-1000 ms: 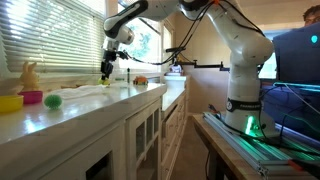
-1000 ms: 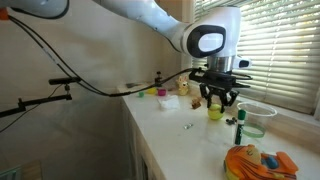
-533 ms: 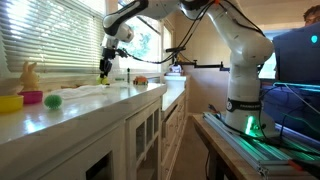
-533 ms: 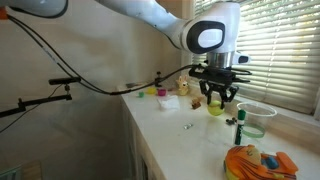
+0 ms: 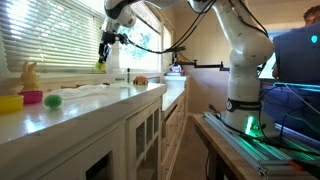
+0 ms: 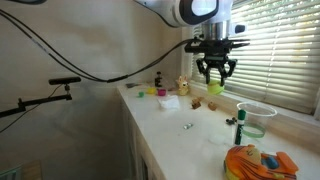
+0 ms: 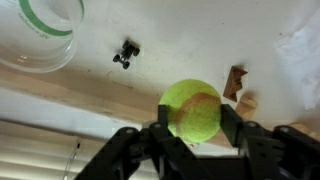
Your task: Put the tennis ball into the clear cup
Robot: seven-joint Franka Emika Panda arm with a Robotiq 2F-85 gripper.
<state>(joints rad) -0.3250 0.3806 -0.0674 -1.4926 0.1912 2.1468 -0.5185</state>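
The ball hangs well to the side of the clear cup's opening [image 6: 257, 108] [image 7: 36, 38], so my gripper will next move toward the upper left in the wrist view, over that opening, and let go.
My gripper [image 7: 195, 120] is shut on the tennis ball [image 7: 190, 108], a fuzzy yellow-green ball held between both fingers. In both exterior views the gripper [image 5: 103, 56] [image 6: 216, 74] hangs well above the white counter with the ball [image 5: 101, 64] [image 6: 216, 88] at its tips. The clear cup [image 7: 42, 32], see-through with a green ring, stands on the counter at the upper left of the wrist view, off to the side of the ball. In an exterior view it [image 6: 252, 117] stands nearer the camera than the gripper, by the window.
A yellow cup [image 5: 10, 102], a pink cup [image 5: 33, 97] and a brighter green ball [image 5: 52, 101] sit at the counter's near end. A small black toy car [image 7: 125, 53] and brown bits [image 7: 236, 83] lie below the gripper. A colourful toy [image 6: 260, 160] lies at the front.
The gripper has risen from just above the counter to well above it, carrying the tennis ball up with it.
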